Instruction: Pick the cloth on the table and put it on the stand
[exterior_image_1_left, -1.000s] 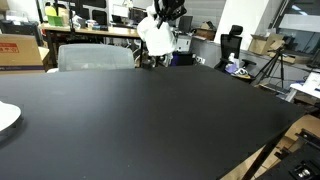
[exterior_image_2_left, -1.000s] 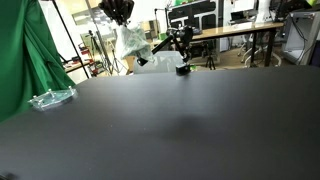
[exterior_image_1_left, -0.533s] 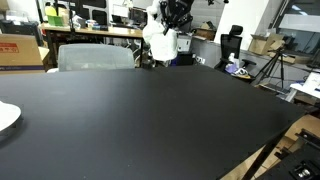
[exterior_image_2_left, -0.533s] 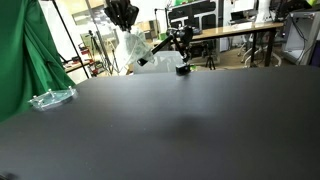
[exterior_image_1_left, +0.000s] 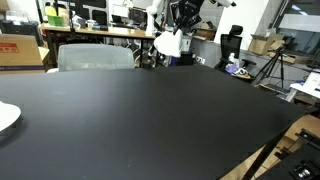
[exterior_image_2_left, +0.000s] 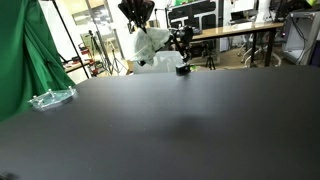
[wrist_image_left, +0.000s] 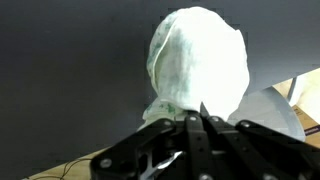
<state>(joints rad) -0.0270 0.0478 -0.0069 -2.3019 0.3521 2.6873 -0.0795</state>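
I will lower my gripper a little over the black table's far edge next and release the white cloth (exterior_image_1_left: 170, 43), which already hangs bunched above that edge.
My gripper (exterior_image_1_left: 182, 16) (exterior_image_2_left: 138, 13) is shut on a white cloth (exterior_image_1_left: 170, 43) (exterior_image_2_left: 148, 44) and holds it high above the far edge of the black table (exterior_image_1_left: 150, 110) (exterior_image_2_left: 180, 120). The cloth hangs down bunched below the fingers. In the wrist view the cloth (wrist_image_left: 197, 62) fills the middle, hanging from the closed fingers (wrist_image_left: 197, 122), with the dark table below. A small black stand-like object (exterior_image_2_left: 183, 68) sits at the table's far edge, beside the hanging cloth.
A clear plastic tray (exterior_image_2_left: 51, 98) lies near a green curtain (exterior_image_2_left: 25, 55). A white plate edge (exterior_image_1_left: 6, 116) sits at the table side. A grey chair (exterior_image_1_left: 95, 57), desks, boxes and tripods stand beyond the table.
The gripper with the hanging cloth has moved sideways along the far edge of the table, toward the right in both exterior views, still shut on the cloth.
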